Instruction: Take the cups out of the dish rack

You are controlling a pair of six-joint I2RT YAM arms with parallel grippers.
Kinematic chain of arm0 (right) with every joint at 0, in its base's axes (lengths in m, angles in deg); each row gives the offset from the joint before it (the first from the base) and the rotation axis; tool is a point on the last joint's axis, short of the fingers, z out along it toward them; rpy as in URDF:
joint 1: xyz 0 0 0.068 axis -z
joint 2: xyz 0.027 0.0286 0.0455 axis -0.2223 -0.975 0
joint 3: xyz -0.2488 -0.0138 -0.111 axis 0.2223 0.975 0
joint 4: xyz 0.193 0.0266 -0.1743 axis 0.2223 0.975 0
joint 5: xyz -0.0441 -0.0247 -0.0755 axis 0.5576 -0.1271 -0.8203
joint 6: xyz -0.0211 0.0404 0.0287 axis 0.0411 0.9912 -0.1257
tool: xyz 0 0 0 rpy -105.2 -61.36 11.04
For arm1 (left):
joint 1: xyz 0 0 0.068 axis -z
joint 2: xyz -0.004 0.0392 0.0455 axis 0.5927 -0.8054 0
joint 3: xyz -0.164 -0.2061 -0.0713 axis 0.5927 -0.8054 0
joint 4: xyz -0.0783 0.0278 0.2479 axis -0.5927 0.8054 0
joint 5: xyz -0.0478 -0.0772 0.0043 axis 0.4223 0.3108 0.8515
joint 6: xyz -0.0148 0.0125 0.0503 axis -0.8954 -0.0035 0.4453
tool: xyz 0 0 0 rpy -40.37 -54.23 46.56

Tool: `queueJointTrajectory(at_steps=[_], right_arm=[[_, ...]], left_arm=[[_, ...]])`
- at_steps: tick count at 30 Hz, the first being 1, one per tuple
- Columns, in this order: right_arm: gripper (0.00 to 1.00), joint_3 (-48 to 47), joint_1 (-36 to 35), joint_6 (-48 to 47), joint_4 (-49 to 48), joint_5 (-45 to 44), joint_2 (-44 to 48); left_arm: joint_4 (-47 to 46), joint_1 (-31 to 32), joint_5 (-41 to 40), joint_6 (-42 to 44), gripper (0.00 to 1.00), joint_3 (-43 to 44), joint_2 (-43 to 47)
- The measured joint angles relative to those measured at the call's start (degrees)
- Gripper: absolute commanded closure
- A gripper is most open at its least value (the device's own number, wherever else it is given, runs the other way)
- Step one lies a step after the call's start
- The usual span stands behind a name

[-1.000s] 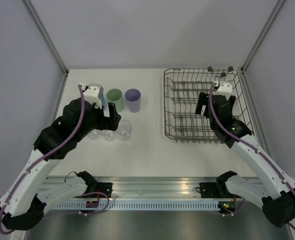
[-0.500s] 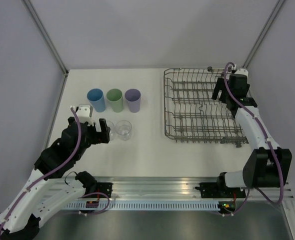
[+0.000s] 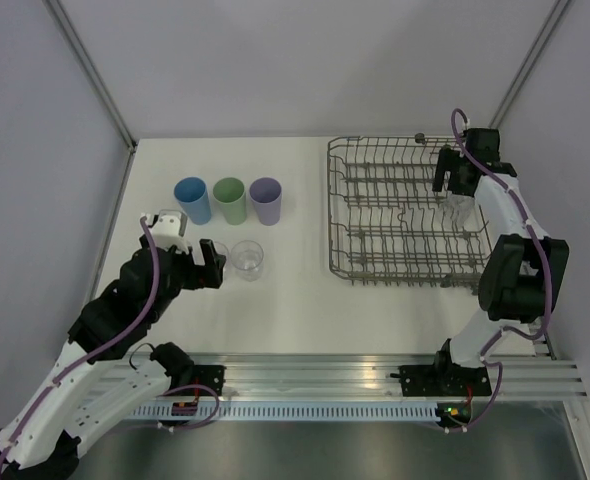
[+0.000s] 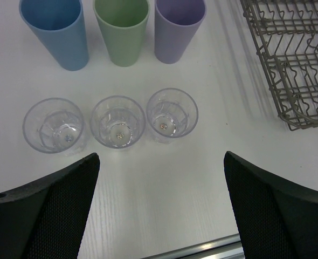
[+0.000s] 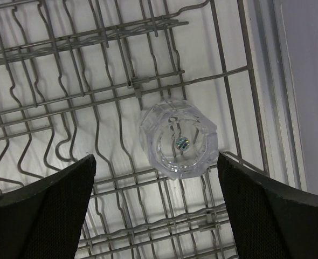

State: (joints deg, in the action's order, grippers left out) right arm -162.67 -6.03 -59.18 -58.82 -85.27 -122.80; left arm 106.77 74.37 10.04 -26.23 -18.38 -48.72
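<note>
The fourth clear glass sits upside down below, and my open fingers still hover over it. My right gripper should go down to the glass next, with the open fingers around its upturned base point(image 3: 460, 206) point(image 5: 182, 143).
A blue tumbler point(image 3: 192, 199), a pale green tumbler point(image 3: 229, 199) and a lilac tumbler point(image 3: 265, 199) stand in a row on the table. Three clear glasses point(image 4: 53, 125) point(image 4: 117, 121) point(image 4: 172, 113) stand upright in a row in front of them. My left gripper point(image 4: 160, 155) is open and empty, just nearer than the glasses. The fourth clear glass point(image 5: 179, 138) sits in the grey wire dish rack point(image 5: 148, 83) near its right side. My right gripper point(image 5: 156, 156) is open above it, its fingers on either side of the glass without touching it.
The dish rack point(image 3: 331, 200) fills the right half of the table and holds nothing but that one glass point(image 3: 458, 208). The right wall post stands close beside the rack. The table's metal front rail point(image 4: 202, 249) lies along the near edge, in front of my left gripper point(image 3: 211, 266).
My left arm has pulled back from the tumblers toward the near edge. My right arm has swung from the rack's middle to its far right side, over the clear glass.
</note>
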Motion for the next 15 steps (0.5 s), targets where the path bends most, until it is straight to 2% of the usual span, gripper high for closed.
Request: queueJointTrajectory(at_steps=[15], right_arm=[[0.04, -5.31, 4.33, -3.78, 4.76, 3.19, -9.11]], left_arm=[[-1.07, 0.04, 2.95, 0.00, 0.00, -0.59, 0.98]])
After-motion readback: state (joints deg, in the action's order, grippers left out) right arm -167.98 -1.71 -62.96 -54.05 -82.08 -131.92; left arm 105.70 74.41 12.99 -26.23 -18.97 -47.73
